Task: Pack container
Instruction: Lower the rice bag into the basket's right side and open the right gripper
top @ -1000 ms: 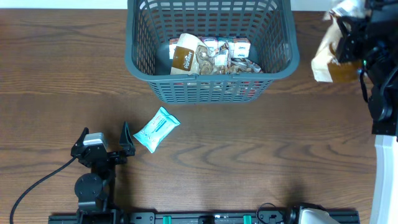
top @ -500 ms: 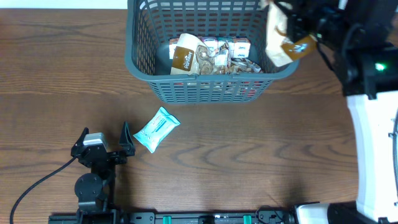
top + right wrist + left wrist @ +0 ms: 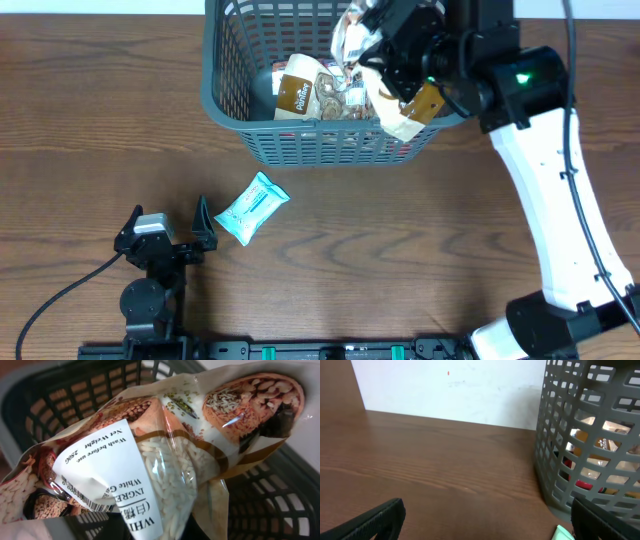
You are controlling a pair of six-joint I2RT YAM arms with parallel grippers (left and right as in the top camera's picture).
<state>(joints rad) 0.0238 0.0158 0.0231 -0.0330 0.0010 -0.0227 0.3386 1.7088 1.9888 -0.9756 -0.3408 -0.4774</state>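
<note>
The robot's right gripper needs to move down between the container's sides first and then open, so that the rice bag gets onto the snack packs.
The dark grey lattice container (image 3: 225, 95) stands at the back of the table and holds several snack packs (image 3: 300, 88). My right gripper (image 3: 400, 55) is shut on a rice bag (image 3: 395, 100) and holds it over the container's right half. In the right wrist view the rice bag (image 3: 170, 455) fills the frame, with the container wall (image 3: 75, 395) behind it. A light teal pack (image 3: 252, 207) lies on the table in front of the container. My left gripper (image 3: 168, 228) is open and empty, just left of the teal pack. The left wrist view shows the container wall (image 3: 590, 445) and a corner of the teal pack (image 3: 563, 533).
The wooden table (image 3: 420, 260) stretches in front of the container. A black rail (image 3: 320, 350) runs along the front edge. A white wall (image 3: 450, 390) stands behind the table.
My right arm has swung left with the rice bag, from beside the container's right edge to over its inside. The left arm and teal pack have not moved.
</note>
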